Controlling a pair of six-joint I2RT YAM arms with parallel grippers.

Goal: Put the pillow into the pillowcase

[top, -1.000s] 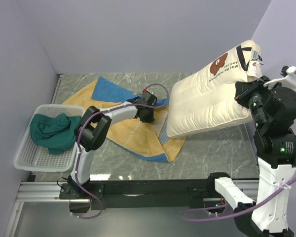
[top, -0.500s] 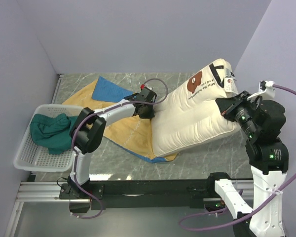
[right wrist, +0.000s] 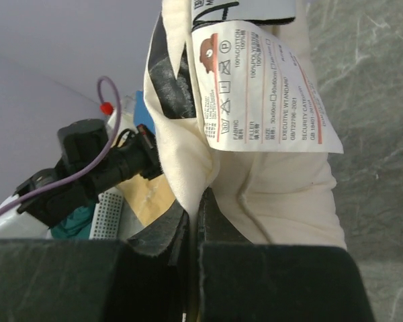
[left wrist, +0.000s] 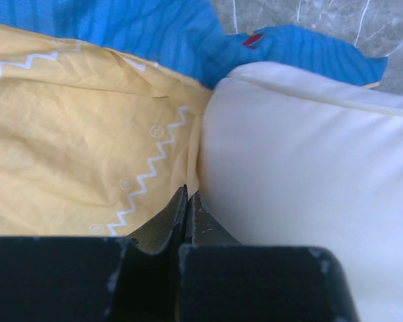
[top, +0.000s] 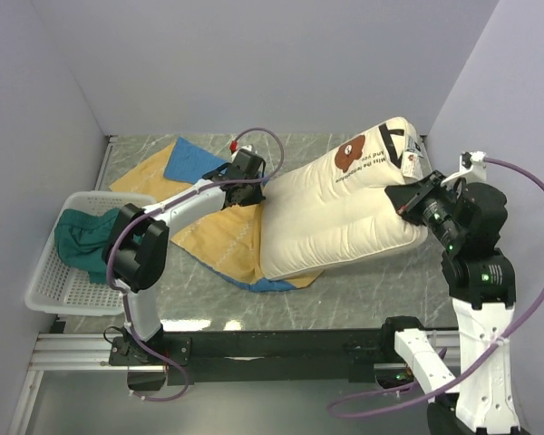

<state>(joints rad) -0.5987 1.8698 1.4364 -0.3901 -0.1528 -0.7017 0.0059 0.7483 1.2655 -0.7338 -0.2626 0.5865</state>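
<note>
The right gripper moves down next and releases the tag end on the marble tabletop, as the pillow's opposite end rests on the pillowcase point(left wrist: 107, 161).
The cream-white pillow point(top: 335, 213) with a brown bear print lies slanted across the table, its left end resting on the pillowcase point(top: 222, 240), which lies spread out, mustard-yellow face up with blue showing at the edges. My right gripper point(top: 406, 201) is shut on a fold of the pillow point(right wrist: 188, 141) at its right end, next to the white care tag point(right wrist: 262, 87). My left gripper point(top: 245, 188) is shut on the yellow pillowcase fabric point(left wrist: 107, 161) right beside the pillow's left edge point(left wrist: 309, 188). In the left wrist view the fingertips point(left wrist: 179, 201) pinch the cloth.
A white plastic basket point(top: 50, 281) holding a dark teal-green cloth point(top: 86, 240) sits at the left edge. Grey walls close in at the back and both sides. The marble tabletop point(top: 372, 290) shows in front of the pillow.
My right gripper has lowered and pushed the pillow leftward onto the pillowcase. My left gripper has moved back and left, pulling the pillowcase fabric with it.
</note>
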